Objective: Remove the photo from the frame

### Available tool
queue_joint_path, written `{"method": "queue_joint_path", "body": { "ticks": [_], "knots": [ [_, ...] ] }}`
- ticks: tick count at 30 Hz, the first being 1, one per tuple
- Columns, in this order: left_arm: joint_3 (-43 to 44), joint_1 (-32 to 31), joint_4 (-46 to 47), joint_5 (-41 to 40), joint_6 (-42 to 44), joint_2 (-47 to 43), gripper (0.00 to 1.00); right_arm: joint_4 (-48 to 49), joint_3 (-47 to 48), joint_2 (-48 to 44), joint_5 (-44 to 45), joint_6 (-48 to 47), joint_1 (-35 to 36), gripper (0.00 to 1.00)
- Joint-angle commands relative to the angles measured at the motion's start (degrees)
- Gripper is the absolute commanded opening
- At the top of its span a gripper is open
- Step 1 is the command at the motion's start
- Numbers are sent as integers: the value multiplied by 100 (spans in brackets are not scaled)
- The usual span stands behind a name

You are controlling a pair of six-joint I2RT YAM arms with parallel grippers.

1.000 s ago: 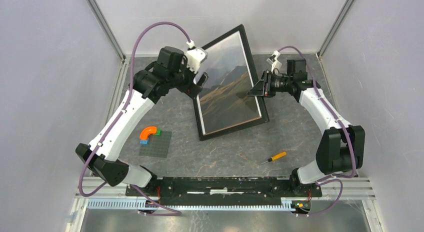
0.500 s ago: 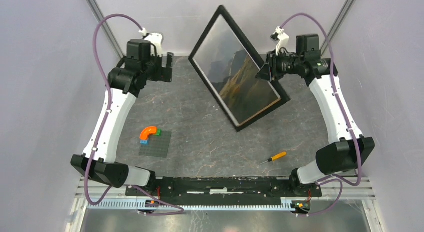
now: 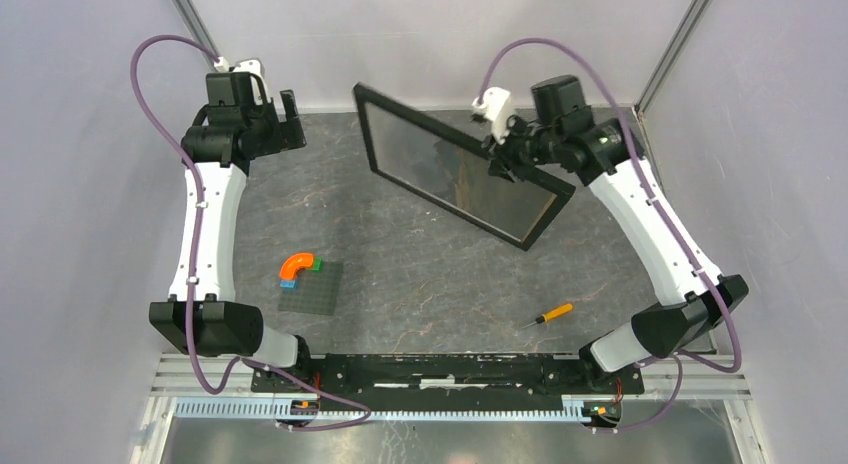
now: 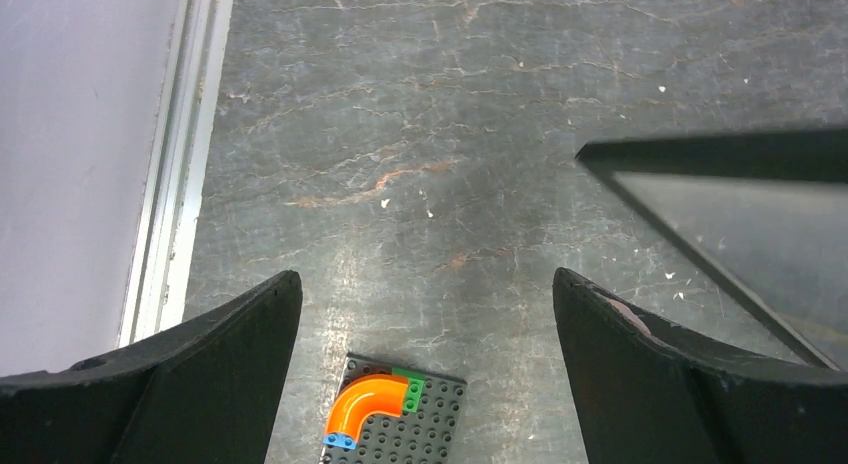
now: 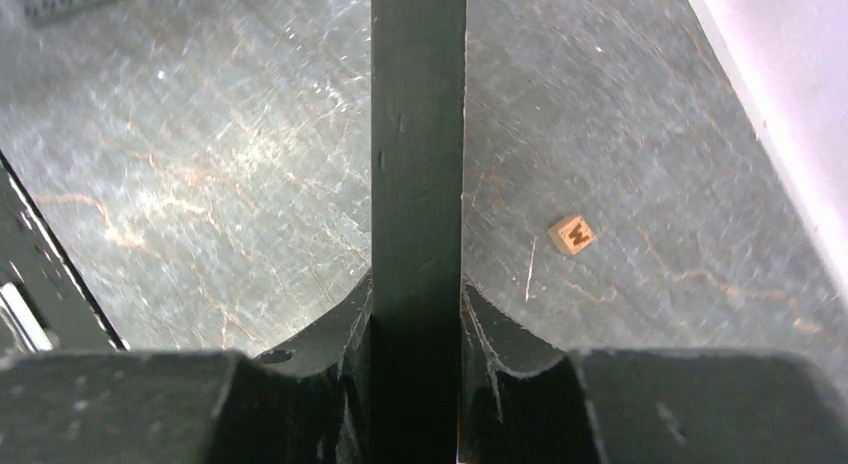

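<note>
The photo is covered by glass, so next my right gripper will swing the held edge back toward my base and down, and lay the frame glass-down on the open table [image 3: 436, 252] [image 5: 245, 174].
The frame [image 3: 395, 149], black-bordered with glass, is held up off the table and tilted, its long side running from back centre to the right. My right gripper [image 3: 505, 156] is shut on its upper black edge. In the right wrist view that edge [image 5: 418, 134] runs straight up between my fingers [image 5: 345, 319]. The photo [image 3: 468, 187] shows only dimly through the glass as a brown-grey patch. My left gripper [image 3: 290, 119] is open and empty at the back left, apart from the frame. In the left wrist view the gripper [image 4: 425, 284] points down at the table, with a frame corner [image 4: 720, 152] at the right.
A dark grey baseplate [image 3: 312, 287] with an orange curved brick [image 3: 296, 265] lies at the front left; it also shows in the left wrist view [image 4: 420, 434]. A yellow-handled screwdriver [image 3: 545, 315] lies at the front right. A small wooden tile [image 5: 572, 234] lies on the table below the frame.
My right gripper has swung the frame round and back, so it is now held higher. My left gripper has drawn away from the frame's left edge to the back left corner.
</note>
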Motion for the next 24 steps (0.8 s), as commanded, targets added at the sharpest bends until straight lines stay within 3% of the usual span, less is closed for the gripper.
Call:
{"method": "queue_joint_path", "body": {
  "ticks": [1, 9, 14, 18, 24],
  "knots": [
    [141, 167, 43, 219, -280, -26, 100, 699, 68, -455, 780, -1076, 824, 0],
    [72, 429, 46, 294, -300, -96, 100, 1993, -2557, -1775, 2527, -1936, 2542, 0],
    [-156, 487, 207, 302, -295, -182, 100, 3700, -4982, -2904, 3159, -2472, 3370, 0],
    [-307, 488, 263, 345, -335, -223, 100, 4994, -6522, -3368, 3351, -2937, 3724, 0],
    [-726, 491, 411, 371, -197, -418, 100, 6524, -7859, -3305, 3892, -3300, 4121, 0]
  ]
}}
